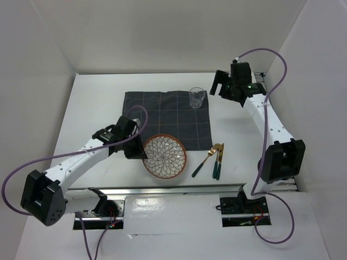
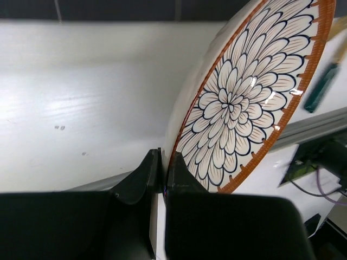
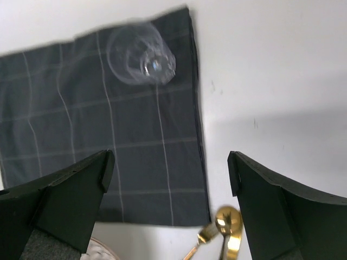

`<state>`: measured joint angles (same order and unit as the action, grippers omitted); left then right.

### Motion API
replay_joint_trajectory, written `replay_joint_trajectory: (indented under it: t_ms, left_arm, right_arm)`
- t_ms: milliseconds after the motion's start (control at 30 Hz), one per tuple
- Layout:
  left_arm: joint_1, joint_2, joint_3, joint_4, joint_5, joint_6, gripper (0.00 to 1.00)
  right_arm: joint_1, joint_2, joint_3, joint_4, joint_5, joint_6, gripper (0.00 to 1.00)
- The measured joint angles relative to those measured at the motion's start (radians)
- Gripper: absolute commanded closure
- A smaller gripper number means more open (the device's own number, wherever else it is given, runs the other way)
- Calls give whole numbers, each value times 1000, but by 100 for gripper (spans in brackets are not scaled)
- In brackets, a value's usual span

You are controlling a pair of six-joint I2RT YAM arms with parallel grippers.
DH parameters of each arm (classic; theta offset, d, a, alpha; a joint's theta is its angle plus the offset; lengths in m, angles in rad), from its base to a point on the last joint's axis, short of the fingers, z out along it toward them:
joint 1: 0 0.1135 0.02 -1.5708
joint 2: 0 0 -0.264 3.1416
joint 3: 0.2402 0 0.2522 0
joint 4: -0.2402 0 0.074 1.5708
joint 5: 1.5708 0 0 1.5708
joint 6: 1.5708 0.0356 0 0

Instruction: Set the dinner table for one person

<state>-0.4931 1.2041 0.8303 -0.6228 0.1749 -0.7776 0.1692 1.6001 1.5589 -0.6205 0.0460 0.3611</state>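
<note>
My left gripper still has the plate hanging past the mat's near edge, so next it should move outward and down onto the mat's middle to release the plate's rim.
A flower-patterned plate [image 1: 165, 156] with an orange-brown rim is held in the air over the near edge of the dark grid-lined mat [image 1: 162, 116] on the white dinner table [image 1: 95, 103]. My left gripper [image 1: 134, 153] is shut on the plate's left rim; in the left wrist view the fingers [image 2: 179, 173] pinch the plate [image 2: 249, 92]. A clear glass [image 1: 197, 98] stands on the mat's far right corner and shows in the right wrist view [image 3: 141, 53]. My right gripper [image 1: 218, 85] is open and empty, high beside the glass.
A gold fork, spoon and knife with green handles [image 1: 212, 160] lie right of the plate, off the mat; their gold heads show in the right wrist view [image 3: 225, 227]. A metal rail [image 1: 179, 189] runs along the table's near edge. White walls enclose the table.
</note>
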Motion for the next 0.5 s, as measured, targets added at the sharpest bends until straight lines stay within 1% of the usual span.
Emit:
replay_joint_trajectory:
  t_ms: [100, 200, 300, 333, 367, 400, 467, 500]
  left_arm:
    - [24, 6, 129, -50, 0, 32, 100]
    - [79, 57, 263, -51, 12, 52, 100]
    - [144, 155, 377, -26, 16, 68, 100]
    - [164, 199, 407, -10, 23, 72, 100]
    - [182, 245, 433, 6, 31, 72, 100]
    - [200, 298, 460, 25, 41, 72, 100]
    - [227, 404, 497, 72, 55, 72, 100]
    - [238, 452, 507, 97, 56, 72, 100]
  right_arm:
    - [-2, -71, -119, -9, -2, -3, 1]
    - [-13, -167, -264, -19, -22, 7, 1]
    - [-30, -257, -403, -31, -37, 42, 7]
    - [-33, -283, -451, -37, -43, 56, 13]
    - [-35, -307, -494, -39, -49, 70, 23]
    - [-37, -328, -539, -51, -61, 84, 27]
    - [-37, -363, -620, -62, -90, 117, 40]
    - [-37, -375, -649, -68, -106, 129, 41]
